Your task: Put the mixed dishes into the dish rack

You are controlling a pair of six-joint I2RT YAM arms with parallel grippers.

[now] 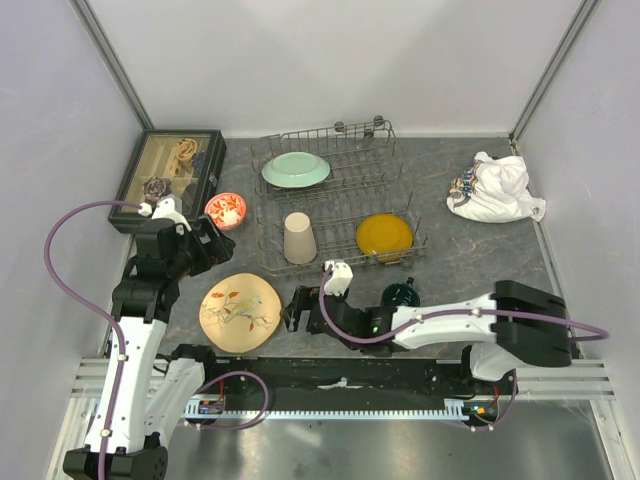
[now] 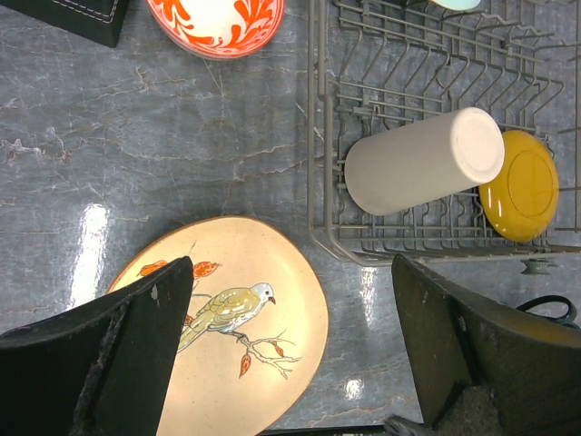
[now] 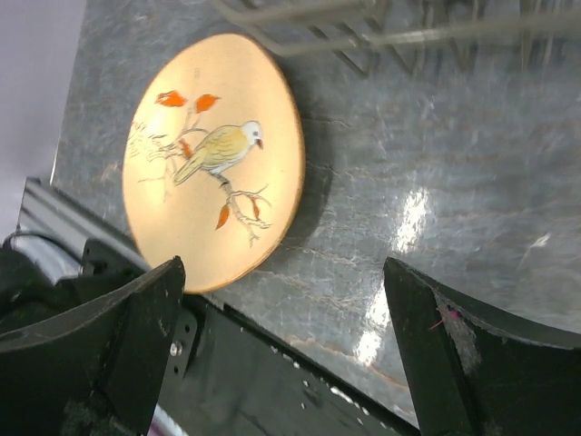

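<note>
Next, my right gripper will lower its open fingers to the left in the top view, astride the tan bird plate's nearest rim (image 1: pixel 279 316) (image 3: pixel 288 227).
The grey wire dish rack (image 1: pixel 330 135) holds a pale green plate (image 1: pixel 296 169), an upside-down beige cup (image 1: pixel 298 238) and a yellow plate (image 1: pixel 384 235). On the table in front of it lie the tan bird plate (image 1: pixel 240 311) and, to the right, the dark green mug (image 1: pixel 402 295). The small red-orange bowl (image 1: pixel 226 210) sits left of the rack. My left gripper (image 1: pixel 212 243) hangs open above the bird plate (image 2: pixel 245 327), nothing between its fingers. My right gripper (image 1: pixel 298 308) is open low over the table, just right of the bird plate (image 3: pixel 213 154).
A dark glass-topped display box (image 1: pixel 170 170) stands at the back left. A white cloth bundle (image 1: pixel 495 188) lies at the back right. The black rail (image 3: pixel 300 381) of the arm bases runs along the near table edge, below the right gripper.
</note>
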